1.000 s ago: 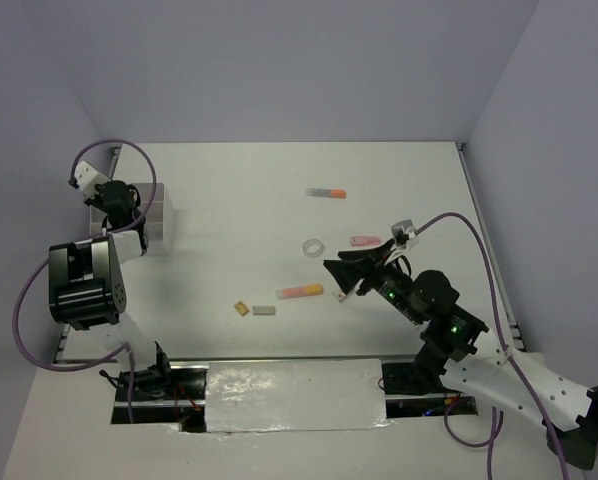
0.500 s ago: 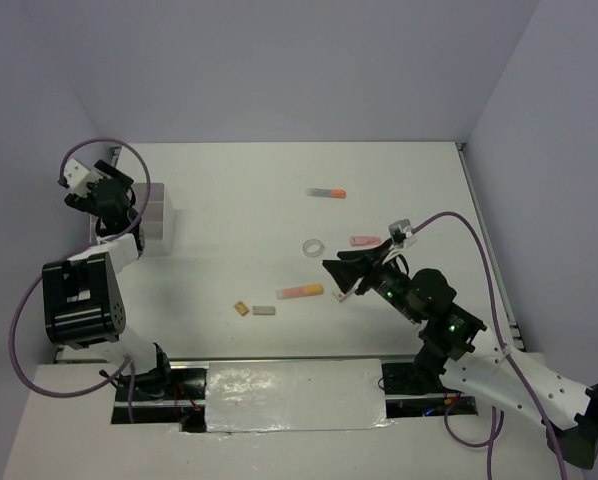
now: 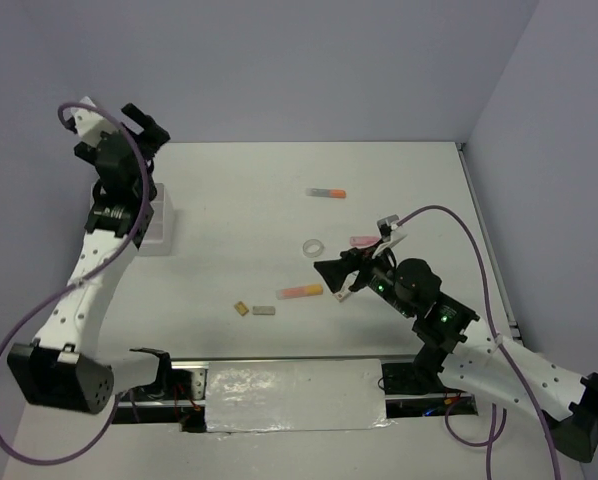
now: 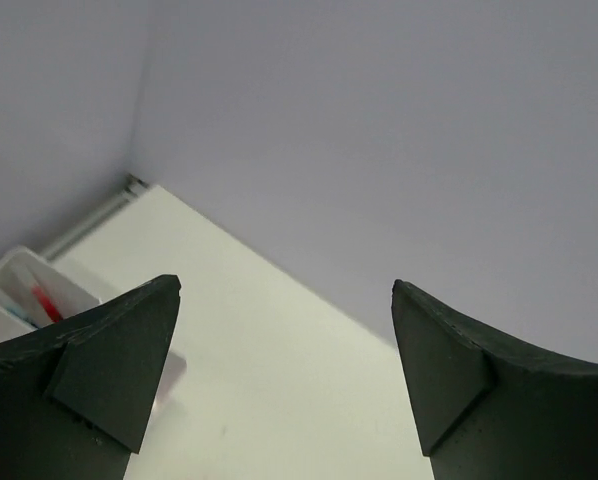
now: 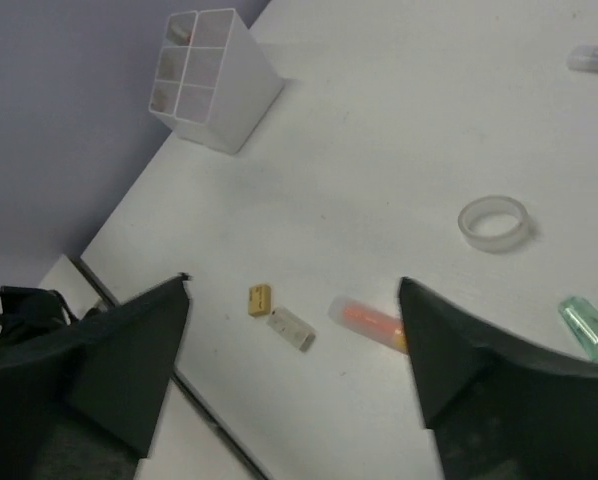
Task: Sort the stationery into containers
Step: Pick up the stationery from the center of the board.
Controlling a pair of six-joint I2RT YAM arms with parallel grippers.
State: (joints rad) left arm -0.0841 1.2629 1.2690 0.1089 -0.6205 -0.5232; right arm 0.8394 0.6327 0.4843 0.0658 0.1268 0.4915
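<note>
My left gripper will swing back and to the right in the top view, then down, turning onto the marker's orange cap [image 3: 312, 290] so its fingers span the cap's narrow width.
The container [image 3: 162, 228], a white box with six square cells, stands at the table's left; it also shows in the right wrist view [image 5: 211, 80] and, holding a red pen [image 4: 47, 303], in the left wrist view [image 4: 19, 285]. My left gripper [image 3: 141, 126] hangs open and empty above and behind it [image 4: 284, 285]. My right gripper [image 3: 326, 276] is open and empty over the table [image 5: 294, 283]. Below it lie a tan eraser [image 5: 259, 299], a grey eraser [image 5: 292, 328] and an orange marker [image 5: 369, 322]. A clear tape ring [image 5: 493, 222] lies further out.
A green marker [image 5: 589, 325] lies at the right wrist view's right edge. Another orange marker [image 3: 326, 192] and a pink marker [image 3: 364, 241] lie towards the back right. Lilac walls close off the back and sides. A foil-covered strip [image 3: 294, 395] runs along the near edge.
My left gripper has opened and the arm has risen from the container, up and towards the back wall. My right gripper has opened wider and edged slightly left.
</note>
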